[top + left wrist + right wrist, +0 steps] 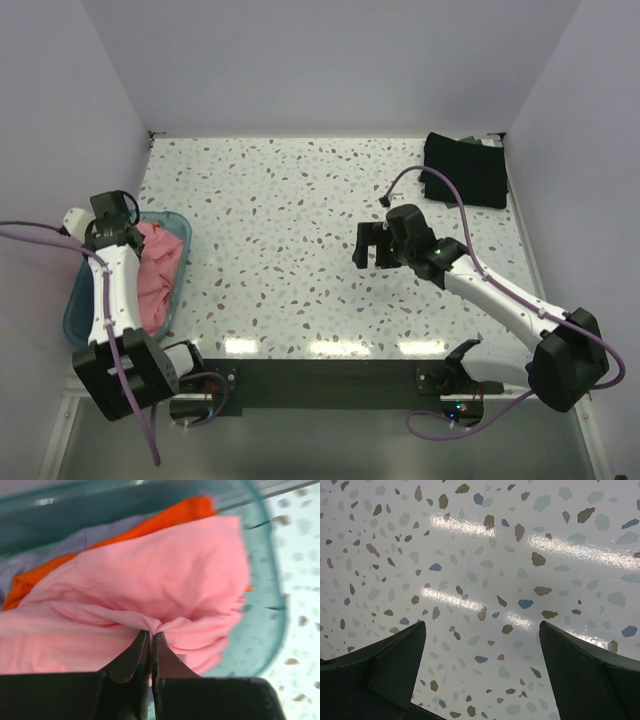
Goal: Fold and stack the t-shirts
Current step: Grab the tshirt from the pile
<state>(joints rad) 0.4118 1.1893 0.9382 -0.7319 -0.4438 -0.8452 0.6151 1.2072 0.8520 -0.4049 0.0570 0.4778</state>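
I should lift the pink t-shirt with my left gripper up over the rim of the tub and release it on the tabletop's bare middle, which is to the right of my left gripper in the top view.
The salmon-pink t-shirt (pixel 160 268) lies crumpled in the translucent blue tub (pixel 78 310) at the table's left edge. My left gripper (pixel 151 633) is inside the tub, shut on a pinched fold of the pink t-shirt (pixel 165 575). In the left wrist view an orange cloth (pixel 165 517) and a lavender cloth (pixel 90 535) lie under it. The black t-shirt (pixel 465 168) lies folded square at the far right corner. My right gripper (pixel 374 246) hovers open and empty over the bare table at centre right, and it also shows in the right wrist view (pixel 482 630).
The speckled tabletop (pixel 290 220) spreads between the tub and the black shirt. White walls close the back and sides. The tub's rim (pixel 272 580) curves just right of my left gripper.
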